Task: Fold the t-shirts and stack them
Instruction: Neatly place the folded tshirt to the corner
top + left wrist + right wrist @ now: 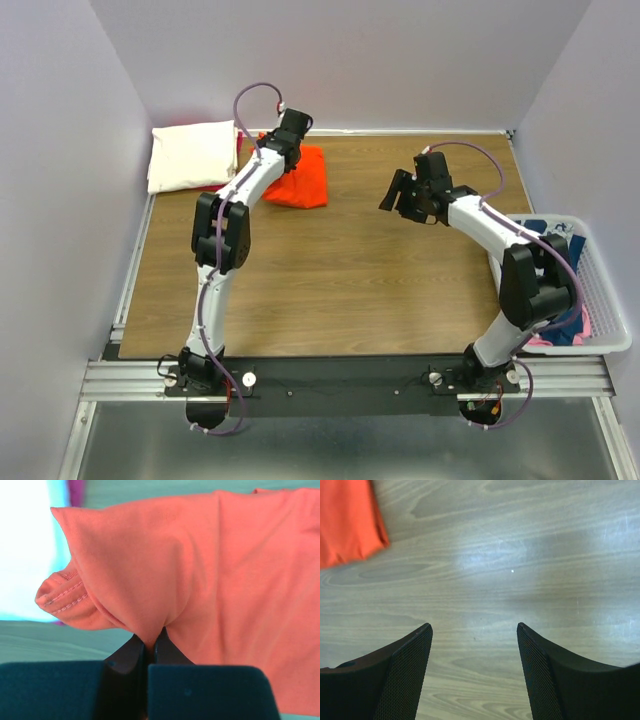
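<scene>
I will lift my left gripper, move it left in the top view over the folded cream-white t-shirt (192,155) (27,555), and lower it to let go, since the stack is there.
A folded bright orange t-shirt (305,182) is held by my left gripper at the back of the wooden table (330,290). My left gripper (288,145) is over its left edge. In the left wrist view that gripper (151,642) is shut on a pinched fold of the orange t-shirt (225,580), with a stitched hem bulging to the left. A folded cream-white t-shirt (192,155) rests at the back left corner, a red edge showing beneath it. My right gripper (392,198) hangs open over bare wood right of centre (474,630), with nothing between its fingers. The orange t-shirt (347,520) shows at its upper left.
A white lattice basket (612,315) stands off the table's right edge, with pink cloth (560,338) and navy cloth (558,250) in it. Walls close in the back and both sides.
</scene>
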Robot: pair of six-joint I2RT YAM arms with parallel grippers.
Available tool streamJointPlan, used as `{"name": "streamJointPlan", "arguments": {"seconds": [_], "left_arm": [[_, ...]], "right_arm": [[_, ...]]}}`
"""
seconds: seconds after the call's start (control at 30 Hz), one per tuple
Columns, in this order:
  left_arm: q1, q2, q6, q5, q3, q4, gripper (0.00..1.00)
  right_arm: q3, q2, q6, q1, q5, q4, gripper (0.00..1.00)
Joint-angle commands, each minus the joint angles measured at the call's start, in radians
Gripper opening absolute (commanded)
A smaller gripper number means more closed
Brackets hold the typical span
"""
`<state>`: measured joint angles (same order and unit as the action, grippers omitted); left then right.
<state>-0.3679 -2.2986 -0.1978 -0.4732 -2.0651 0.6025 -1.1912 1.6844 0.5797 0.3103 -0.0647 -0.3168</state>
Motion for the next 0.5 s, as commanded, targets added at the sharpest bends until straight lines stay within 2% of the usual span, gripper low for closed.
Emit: {"name": "streamJointPlan", "arguments": {"seconds": [0.0,0.13,0.23,0.4,0.47], "left_arm": [[0.064,-0.010,0.121,-0.165,-0.099,0.033,0.00],[0.121,-0.036,0.230,-0.140,-0.205,-0.006,0.00],[0.150,-0.035,0.326,-0.142,-0.211,-0.074,0.00],[0.199,-0.032,0.408,-0.114,-0.239,-0.145,0.00],[0.230,-0.036,0.416,-0.049,-0.280,-0.141,0.00]], "right_arm": [[0.051,-0.060,0.005,0.009,-0.034,-0.019,0.76],[0.071,-0.075,-0.003,0.012,-0.043,-0.027,0.75],[0.084,-0.086,-0.004,0.012,-0.043,-0.030,0.75],[0.085,-0.088,-0.007,0.013,-0.035,-0.038,0.75],[0.081,-0.077,-0.007,0.012,-0.040,-0.039,0.75]]}}
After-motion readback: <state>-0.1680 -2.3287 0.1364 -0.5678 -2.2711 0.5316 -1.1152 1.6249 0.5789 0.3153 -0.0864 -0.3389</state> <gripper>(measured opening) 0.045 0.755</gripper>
